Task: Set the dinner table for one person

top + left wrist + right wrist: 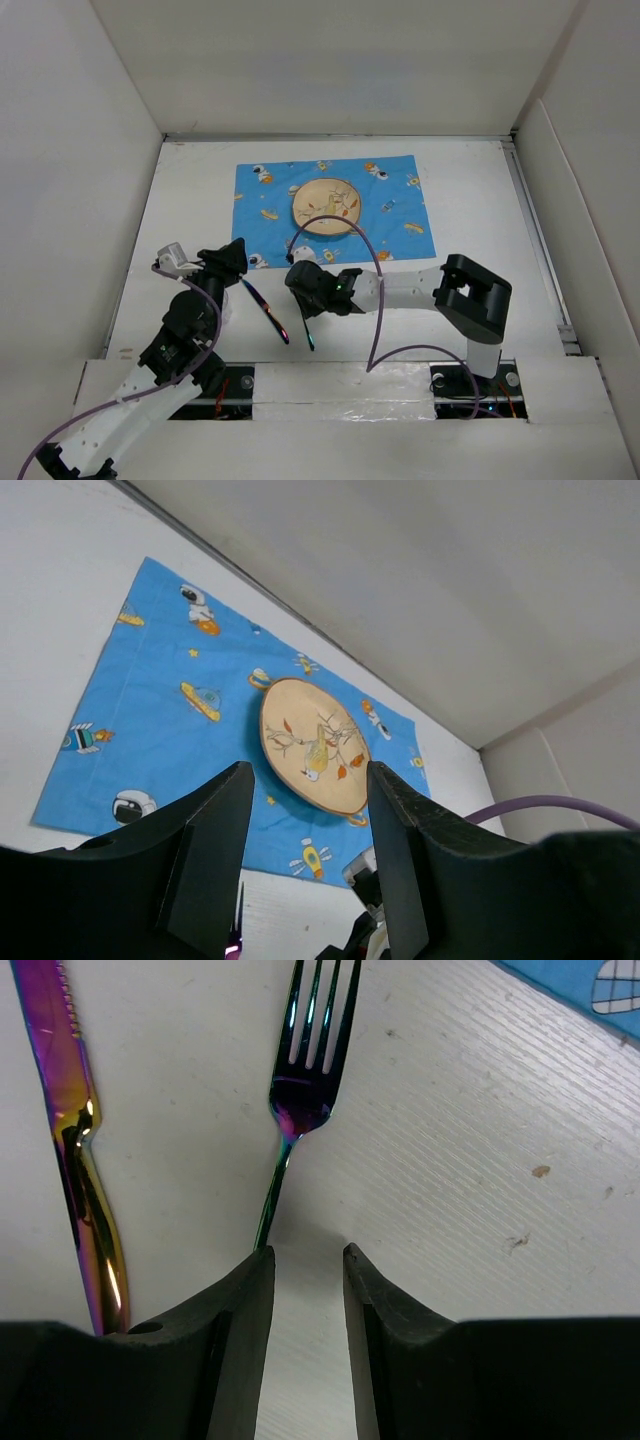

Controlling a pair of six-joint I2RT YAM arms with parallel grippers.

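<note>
My right gripper next needs to move a little toward the knife and onto the handle, because the fork's thin handle (305,321) (266,1224) runs under the knife-side finger, outside the gap.
A round wooden plate (326,208) with a bird picture lies on the blue astronaut placemat (260,215) at the back of the white dinner table (470,200). An iridescent knife (265,308) and fork (306,335) lie side by side on the bare table near the front. My right gripper (298,280) is low over the fork. In the right wrist view the gripper (305,1250) is open. The fork (300,1060) runs its handle under the left finger, and the knife (75,1160) lies to its left. My left gripper (238,255) is open and empty and faces the plate (312,742).
White wall panels border the table on the left, back and right. The right arm's purple cable (372,270) arcs over the placemat's front edge. The right arm's black elbow (475,295) stands at the right.
</note>
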